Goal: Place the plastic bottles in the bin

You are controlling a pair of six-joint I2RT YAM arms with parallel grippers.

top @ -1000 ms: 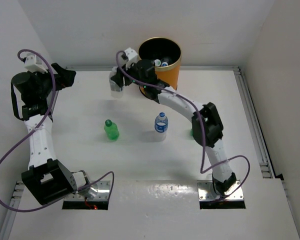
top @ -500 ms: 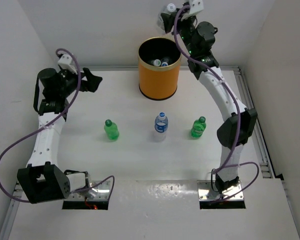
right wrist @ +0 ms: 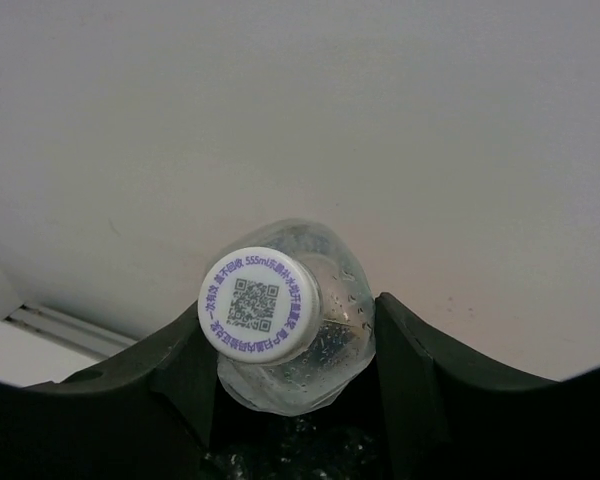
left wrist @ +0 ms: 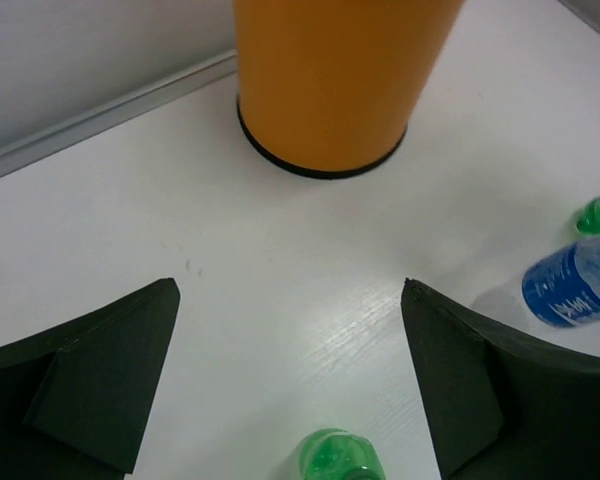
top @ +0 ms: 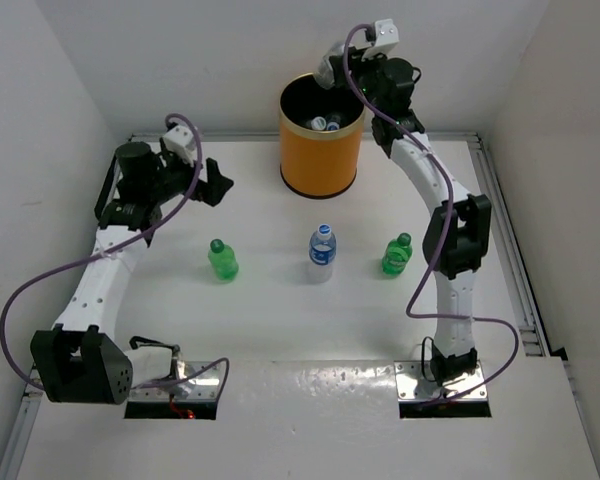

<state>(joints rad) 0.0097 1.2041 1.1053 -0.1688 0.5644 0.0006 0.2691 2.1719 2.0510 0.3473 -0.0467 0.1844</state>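
Note:
My left gripper is to move across to its right in the top view, turn and go down toward the blue-labelled bottle standing below, to close around its capped top (top: 323, 233).
The orange bin (top: 320, 150) with a gold rim stands at the back of the table, with bottle caps showing inside it (top: 320, 123). My right gripper (top: 332, 68) is shut on a clear bottle with a white cap (right wrist: 280, 325) and holds it above the bin's back rim. On the table stand a green bottle (top: 221, 259), a clear bottle with a blue label (top: 322, 250) and another green bottle (top: 396, 254). My left gripper (top: 218, 182) is open and empty, left of the bin; its view shows the bin (left wrist: 330, 80) and a green cap (left wrist: 340, 458) below.
White walls close in the back and both sides. A metal rail (top: 505, 250) runs along the table's right edge. The arm bases sit on plates at the near edge (top: 175, 385).
My right gripper has carried the clear bottle from left of the bin, up and across to above the bin's rim. My left gripper has swung right toward the bin.

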